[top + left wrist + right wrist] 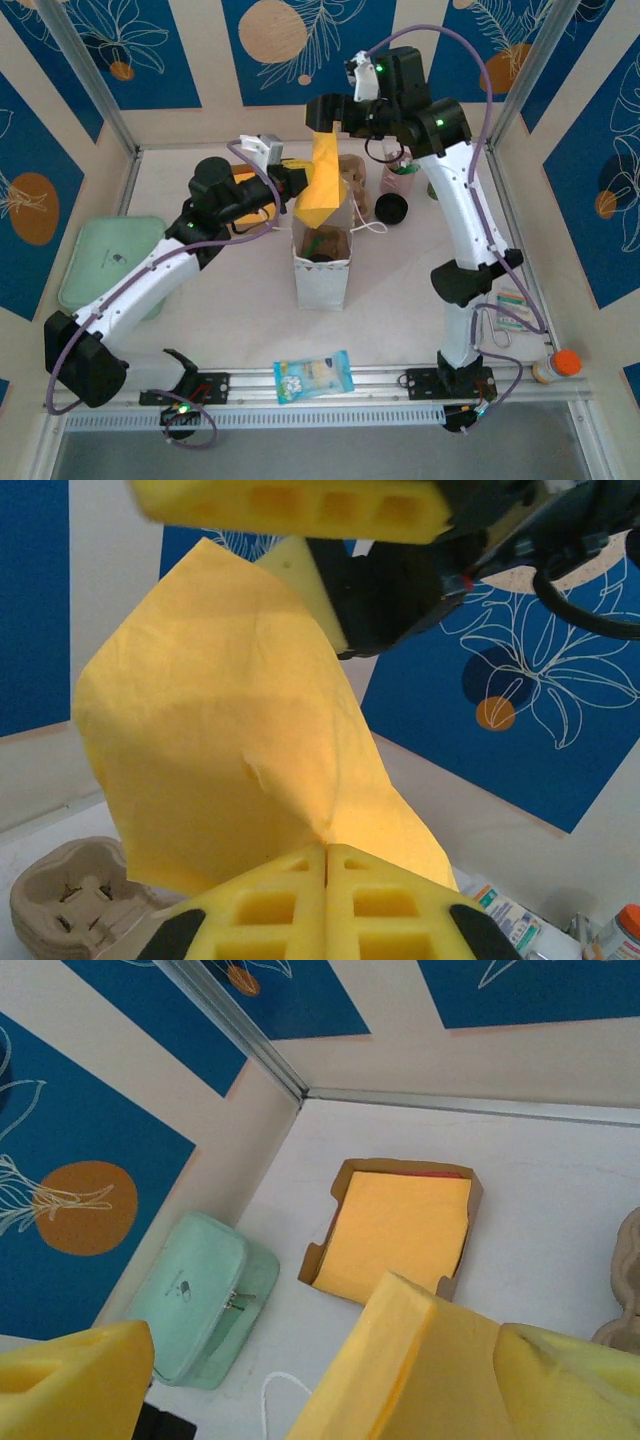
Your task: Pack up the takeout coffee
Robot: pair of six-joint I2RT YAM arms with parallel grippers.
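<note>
The left gripper carries the napkin down toward the bag's opening (325, 242) next, then I release the napkin's lower edge.
A yellow napkin (322, 185) hangs upright over the open white paper bag (320, 280) in the middle of the table. My left gripper (327, 852) is shut on the napkin's lower edge and meets it from the left (298, 186). My right gripper (328, 118) stands at the napkin's top, open. Its fingers are wide apart and the napkin (440, 1380) leans on the right one. Something dark with green shows in the bag's mouth (322, 247); I cannot tell whether it is the takeout coffee. A brown pulp carrier (70, 892) sits behind the bag.
A pink cup with stirrers (400, 178) and a round black lid (390, 208) stand at the back right. A cardboard tray of yellow napkins (405, 1222) and a mint-green case (108, 260) lie to the left. At the front are a snack packet (313, 375) and an orange-capped bottle (556, 366).
</note>
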